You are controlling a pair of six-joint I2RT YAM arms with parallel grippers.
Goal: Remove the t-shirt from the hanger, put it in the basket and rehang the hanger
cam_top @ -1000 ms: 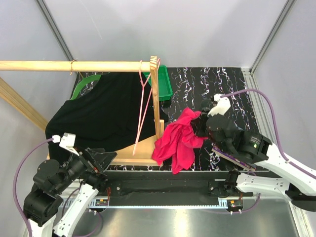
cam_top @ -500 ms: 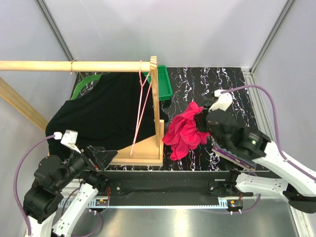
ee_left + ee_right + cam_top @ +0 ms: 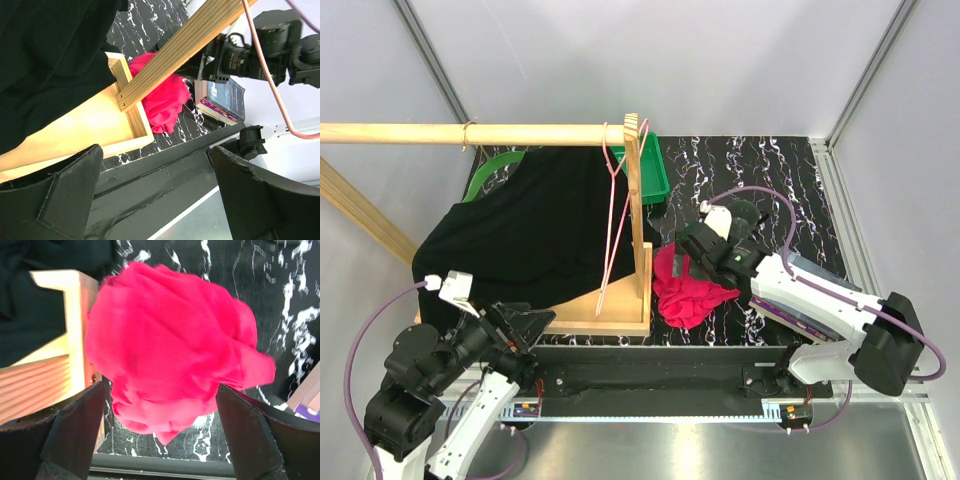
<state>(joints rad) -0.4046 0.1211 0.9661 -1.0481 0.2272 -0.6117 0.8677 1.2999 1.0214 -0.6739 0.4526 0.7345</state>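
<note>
The crumpled red t-shirt [image 3: 688, 290] lies unpinched below the gripper's open fingers, so my right gripper next lowers onto its near part and closes there.
The crumpled red t-shirt [image 3: 688, 290] lies in a heap on the black marbled table, against the right side of the wooden rack base [image 3: 612, 308]. It fills the right wrist view [image 3: 170, 340] and shows in the left wrist view [image 3: 160, 100]. The thin pink hanger [image 3: 613, 215] hangs bare from the wooden rod [image 3: 470, 133]. My right gripper [image 3: 680, 258] hovers just over the shirt, open [image 3: 160, 387], its jaws on either side of the cloth and not pinching it. My left gripper [image 3: 525, 325] is open at the front left [image 3: 155, 150], holding nothing.
A large black cloth [image 3: 530, 230] drapes over the left of the table and the rack base. A green bin [image 3: 655, 165] sits behind the upright post [image 3: 638, 200]. A book [image 3: 222, 97] lies under the right arm.
My right gripper carried the t-shirt slightly right, away from the rack base, then opened; the shirt now rests in a heap on the table. The hanger's foot shifted slightly.
</note>
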